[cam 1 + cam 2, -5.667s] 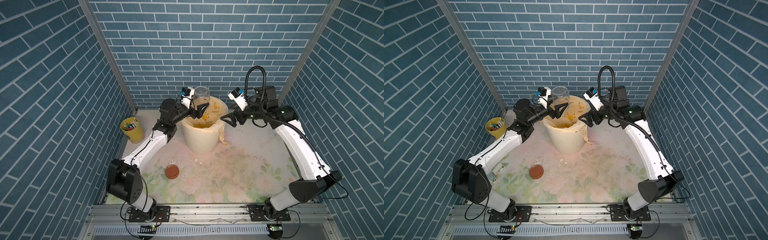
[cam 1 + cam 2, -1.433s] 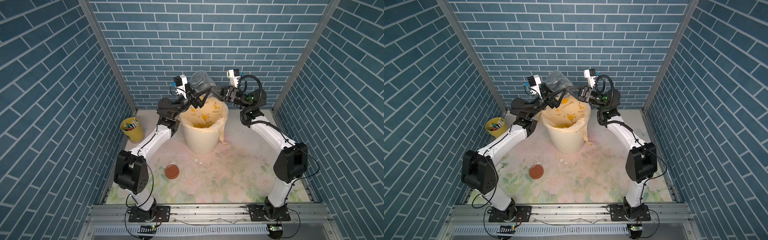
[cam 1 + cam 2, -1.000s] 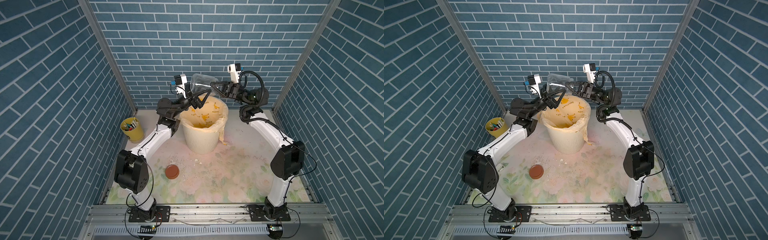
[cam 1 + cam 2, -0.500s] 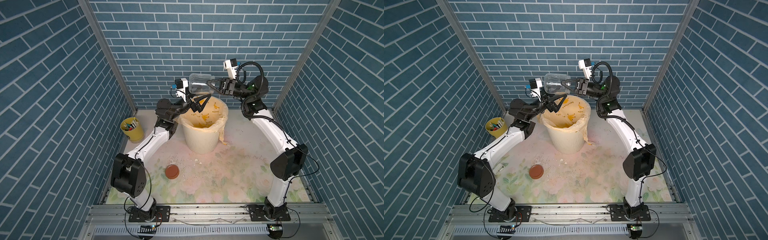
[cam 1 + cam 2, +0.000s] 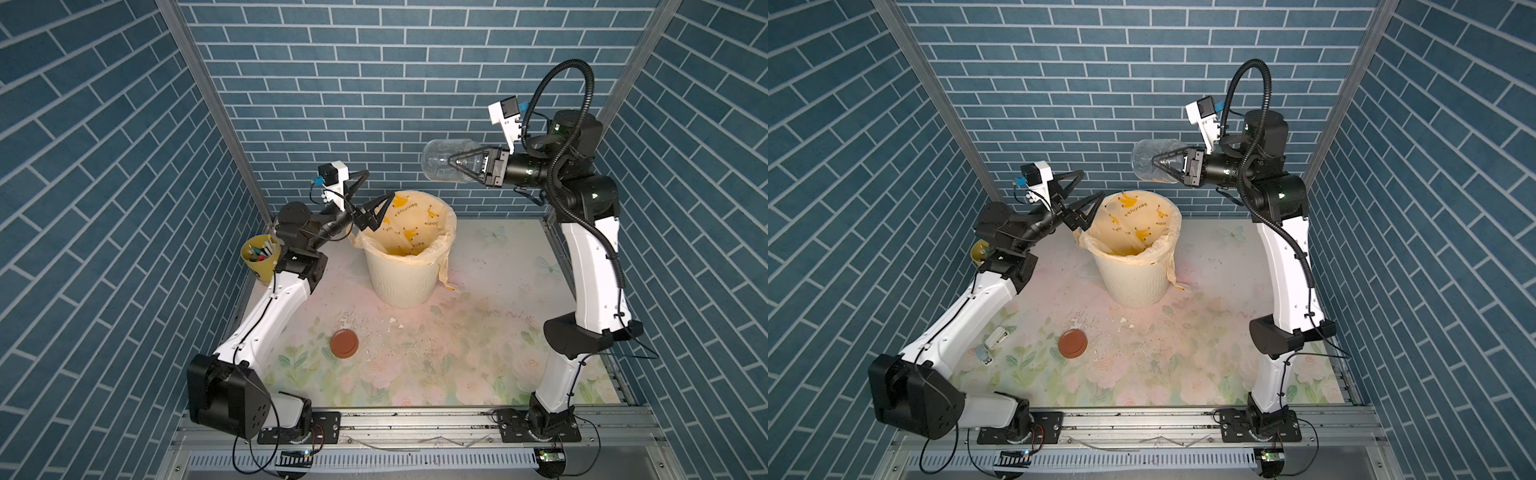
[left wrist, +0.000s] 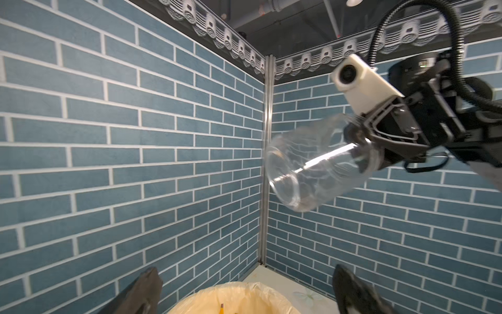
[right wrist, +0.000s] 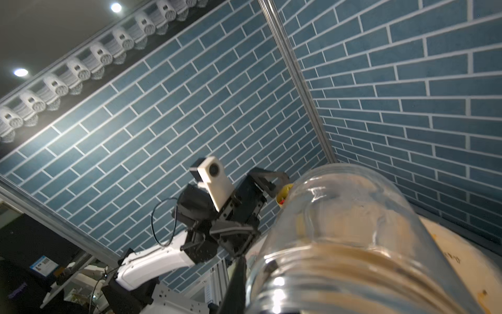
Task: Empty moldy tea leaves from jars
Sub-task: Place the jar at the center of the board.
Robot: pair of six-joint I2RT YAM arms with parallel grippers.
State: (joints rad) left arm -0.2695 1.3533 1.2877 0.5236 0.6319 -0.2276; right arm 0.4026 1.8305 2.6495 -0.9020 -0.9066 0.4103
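My right gripper should move back and down, turn the jar (image 5: 440, 166) base-down onto the open mat before the bin and release it, since the jar looks empty.
The clear glass jar (image 5: 440, 166) (image 5: 1148, 164) hangs on its side high in the air, right of and above the bin. My right gripper (image 5: 457, 164) (image 5: 1160, 163) is shut on its threaded mouth, and the jar's base points left. Seen in the left wrist view, the jar (image 6: 312, 168) looks empty apart from smears. It fills the lower right of the right wrist view (image 7: 353, 244). My left gripper (image 5: 379, 183) (image 5: 1092, 183) (image 6: 248, 293) stands wide open and empty over the bin's left rim. The moldy tea leaves are out of view. The reddish-brown lid (image 5: 344, 344) (image 5: 1072, 343) lies on the mat.
The cream ribbed bin (image 5: 399, 282) (image 5: 1133, 282) with a banana-print bag stands at the back centre. A yellow cup of pens (image 5: 261, 257) sits by the left wall. White crumbs and dark specks are scattered on the floral mat (image 5: 457, 353). Brick walls close in three sides.
My left gripper, empty, opened and moved left toward the bin's left rim. The right gripper took the jar and carried it rightward, away from above the bin.
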